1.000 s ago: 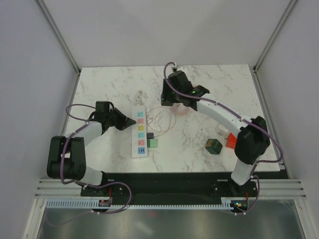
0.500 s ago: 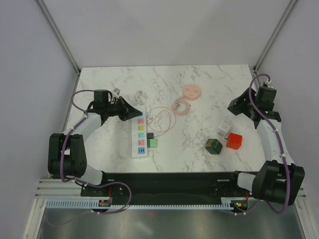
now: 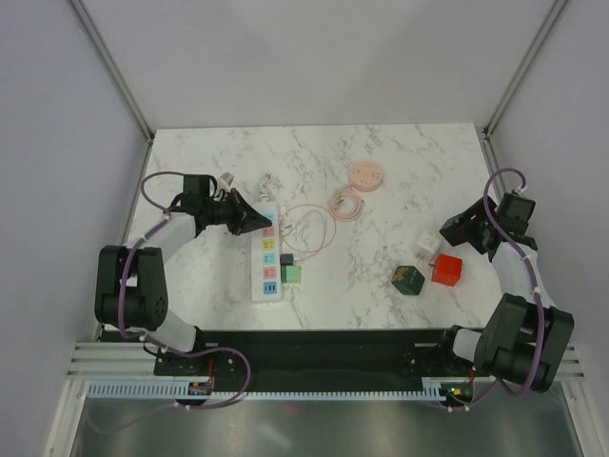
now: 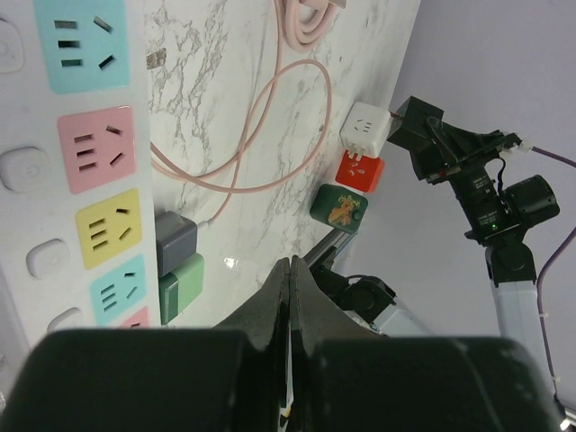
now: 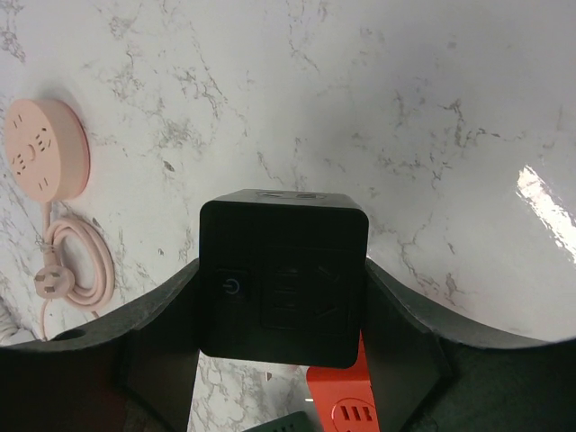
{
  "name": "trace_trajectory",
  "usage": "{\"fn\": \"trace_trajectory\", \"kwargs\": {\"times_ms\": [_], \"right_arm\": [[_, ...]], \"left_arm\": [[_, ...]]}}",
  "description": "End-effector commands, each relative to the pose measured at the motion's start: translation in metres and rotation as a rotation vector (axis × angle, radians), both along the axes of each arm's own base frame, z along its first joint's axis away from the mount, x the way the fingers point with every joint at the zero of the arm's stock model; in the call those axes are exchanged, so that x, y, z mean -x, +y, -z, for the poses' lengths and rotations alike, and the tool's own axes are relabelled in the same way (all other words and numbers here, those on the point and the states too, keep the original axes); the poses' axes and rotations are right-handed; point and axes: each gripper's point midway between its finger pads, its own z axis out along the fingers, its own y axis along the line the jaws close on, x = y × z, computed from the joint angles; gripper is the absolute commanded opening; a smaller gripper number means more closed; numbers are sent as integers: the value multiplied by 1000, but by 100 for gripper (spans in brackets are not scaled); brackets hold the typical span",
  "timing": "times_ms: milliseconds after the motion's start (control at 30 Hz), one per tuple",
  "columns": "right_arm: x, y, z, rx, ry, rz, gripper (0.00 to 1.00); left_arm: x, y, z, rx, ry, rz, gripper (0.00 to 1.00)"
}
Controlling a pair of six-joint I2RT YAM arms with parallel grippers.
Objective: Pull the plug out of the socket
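The black cube still hangs above the table, so the robot's right gripper should lower it next toward the bare tabletop beyond the red cube and let go of it there.
The socket (image 3: 268, 257), a long white strip with coloured outlets (image 4: 96, 148), lies left of centre. A grey plug (image 3: 285, 260) (image 4: 175, 241) and a green plug (image 3: 293, 274) (image 4: 180, 286) sit against its right edge, and a thin pink cable (image 4: 279, 117) leads from the grey one. My left gripper (image 3: 261, 221) (image 4: 290, 265) is shut and empty, its tip over the strip's far end. My right gripper (image 3: 447, 233) (image 5: 283, 297) is at the right, shut on a black cube socket (image 5: 283, 274) above the loose cubes.
A round pink disc (image 3: 366, 175) (image 5: 45, 148) with a coiled pink cable (image 3: 346, 204) lies at the back centre. White (image 3: 427, 248), red (image 3: 446, 270) and green (image 3: 407, 278) cubes sit at the right. The strip's white cord (image 3: 269, 183) bunches behind it.
My right arm swung from over the pink disc to the right side, then came down toward the cubes. My left gripper moved only slightly, staying near the strip's far end.
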Motion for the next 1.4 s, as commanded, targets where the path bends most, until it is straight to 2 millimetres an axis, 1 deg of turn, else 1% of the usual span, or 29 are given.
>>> {"fn": "trace_trajectory", "kwargs": {"times_ms": [0, 133, 233, 267, 333, 600, 833, 1000, 1100, 1233, 1300, 1333, 1367], "right_arm": [[-20, -1, -9, 3, -70, -41, 5], [-19, 0, 1, -7, -48, -46, 8], [-17, 0, 5, -5, -40, -45, 13], [-17, 0, 6, -5, -38, -46, 17], [-16, 0, 6, -8, -37, -42, 22], [-13, -1, 12, -4, -16, -32, 22], [-7, 0, 26, -13, 32, -33, 28], [-3, 1, 28, -6, 40, -43, 32], [-2, 1, 27, 2, 43, -47, 37], [0, 1, 31, 5, 65, -64, 50], [0, 2, 32, 5, 71, -71, 53], [1, 3, 34, 2, 76, -77, 58], [1, 3, 34, 2, 76, -77, 61]], "left_arm": [[-1, -2, -9, 8, -58, 51, 2], [-1, -1, -9, 5, -60, 51, 2], [-1, -1, -9, 5, -59, 51, 2], [0, -2, -9, 4, -64, 54, 2], [0, -1, -8, 3, -60, 51, 2], [1, -2, -7, 8, -55, 57, 2], [3, -2, -6, 13, -46, 58, 2], [3, -3, -7, 13, -49, 60, 2], [4, -2, -6, 12, -49, 61, 2], [4, -2, -6, 12, -49, 61, 2], [5, -3, -5, 10, -47, 62, 2], [5, -3, -5, 12, -49, 63, 2], [5, -3, -5, 12, -47, 63, 2]]}}
